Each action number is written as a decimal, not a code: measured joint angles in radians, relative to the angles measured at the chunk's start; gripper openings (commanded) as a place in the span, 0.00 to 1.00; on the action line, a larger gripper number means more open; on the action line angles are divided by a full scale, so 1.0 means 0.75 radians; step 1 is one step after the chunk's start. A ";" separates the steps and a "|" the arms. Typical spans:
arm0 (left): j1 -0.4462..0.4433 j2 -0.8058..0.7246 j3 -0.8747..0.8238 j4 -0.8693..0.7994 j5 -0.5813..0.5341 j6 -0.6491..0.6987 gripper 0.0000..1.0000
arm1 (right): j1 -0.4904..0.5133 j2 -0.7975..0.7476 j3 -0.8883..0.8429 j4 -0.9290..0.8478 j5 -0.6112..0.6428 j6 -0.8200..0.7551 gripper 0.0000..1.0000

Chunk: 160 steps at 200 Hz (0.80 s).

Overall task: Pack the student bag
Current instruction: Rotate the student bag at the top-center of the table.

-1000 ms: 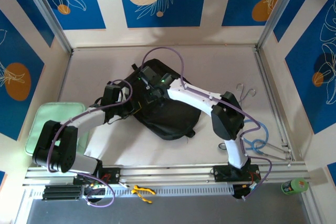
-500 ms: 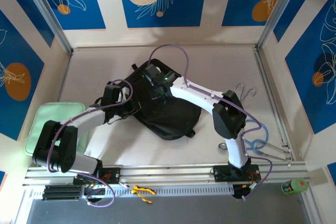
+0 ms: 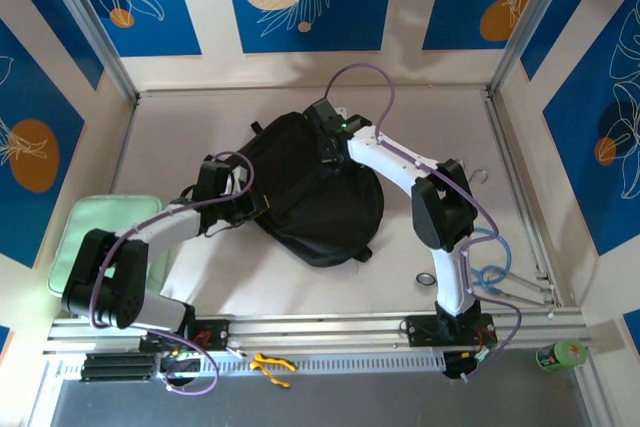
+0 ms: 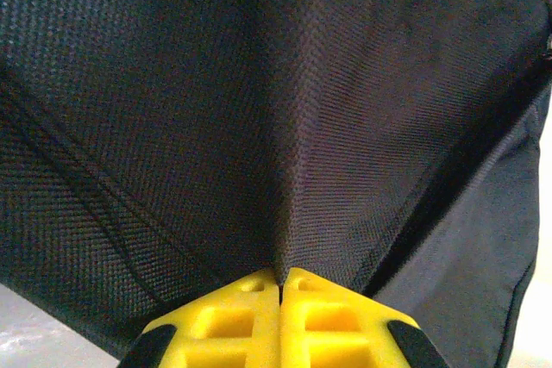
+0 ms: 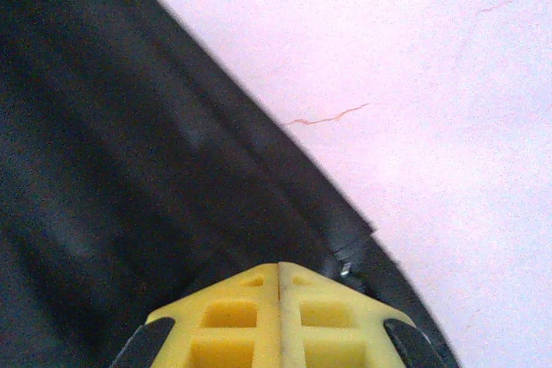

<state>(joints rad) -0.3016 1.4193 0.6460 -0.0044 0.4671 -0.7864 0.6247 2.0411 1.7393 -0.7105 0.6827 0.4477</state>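
Note:
Bare table lies beside my right gripper, in the open room on the side of the metal tongs. My right gripper should drag the black student bag toward it and let go.
The student bag [image 3: 320, 209], a large black fabric backpack, lies in the middle of the table. My left gripper [image 3: 262, 209] is at its left side, its yellow fingers shut on a raised fold of the bag's woven cloth [image 4: 259, 84], pinched at the tips of my left gripper [image 4: 280, 277]. At the bag's far upper edge is my right gripper [image 3: 328, 147]. In the right wrist view my right gripper [image 5: 279, 266] is shut against the bag's dark zip seam [image 5: 285, 187], with a small metal piece [image 5: 345, 269] just beside the tips.
A pale green shallow tray [image 3: 100, 225] lies at the left edge under the left arm. Metal tongs and a blue stethoscope [image 3: 425, 278] are at the right. Pale bare table [image 5: 414, 84] stretches beyond the bag.
My right gripper has travelled up and to the right along the bag's edge, from over its middle to its far upper rim. The bag's shape now looks much the same as before. The left arm has held still.

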 measured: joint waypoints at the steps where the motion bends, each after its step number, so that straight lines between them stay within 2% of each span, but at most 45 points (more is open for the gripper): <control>1: 0.000 0.003 0.001 0.001 0.001 0.001 0.00 | -0.002 0.000 0.000 0.001 -0.001 0.000 0.00; 46: -0.001 0.092 0.075 -0.052 0.018 0.026 0.00 | -0.057 -0.040 -0.060 0.060 -0.065 0.026 0.00; 65: -0.008 0.162 0.172 -0.113 0.032 0.061 0.00 | -0.078 -0.117 -0.128 0.082 -0.137 0.054 0.30; 79: -0.019 0.243 0.286 -0.154 0.033 0.087 0.00 | -0.097 -0.208 -0.200 0.112 -0.184 0.063 0.48; 92: -0.030 0.334 0.419 -0.182 0.031 0.115 0.00 | -0.122 -0.301 -0.267 0.140 -0.211 0.078 0.60; 107: -0.040 0.451 0.587 -0.186 0.031 0.136 0.00 | -0.158 -0.404 -0.334 0.169 -0.231 0.096 0.69; 112: -0.043 0.492 0.644 -0.187 0.031 0.142 0.04 | -0.171 -0.435 -0.354 0.176 -0.236 0.106 0.71; 138: -0.061 0.662 0.881 -0.176 0.030 0.169 0.41 | -0.234 -0.564 -0.465 0.222 -0.266 0.114 0.77; 160: -0.080 0.696 0.972 -0.196 -0.010 0.199 0.55 | -0.291 -0.666 -0.569 0.246 -0.310 0.105 0.87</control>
<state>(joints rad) -0.3614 1.9411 1.3750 -0.1513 0.4595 -0.6369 0.4065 1.5417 1.3128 -0.5262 0.4500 0.5262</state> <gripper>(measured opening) 0.496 0.814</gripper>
